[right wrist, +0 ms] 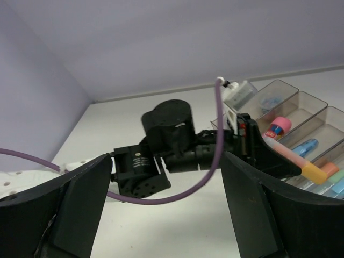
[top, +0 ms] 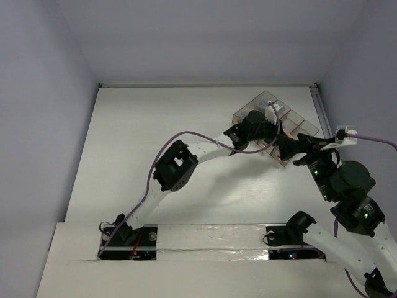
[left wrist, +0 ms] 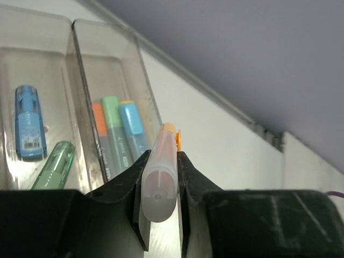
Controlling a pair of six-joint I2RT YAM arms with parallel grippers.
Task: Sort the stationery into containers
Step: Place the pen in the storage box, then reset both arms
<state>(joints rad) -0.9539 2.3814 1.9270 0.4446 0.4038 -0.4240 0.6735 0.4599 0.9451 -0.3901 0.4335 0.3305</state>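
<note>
My left gripper needs to go down and to the left in its wrist view next and let go of this marker among the other markers, because the tray's section of markers is below and that way.
My left gripper is shut on a marker with a frosted translucent body and an orange end, and holds it over the smoky divided tray. One compartment holds orange, pale green and blue markers. Its neighbour holds a blue item and a green one. The right wrist view shows the held marker in the left gripper's fingers above the tray. My right gripper is wide open and empty, just beside the left one. From above, both grippers, left and right, meet at the tray.
The tray stands at the table's far right, near the raised rail along the right edge. The left arm's purple cable loops between the two grippers. A pink-capped item and a blue one lie in further compartments.
</note>
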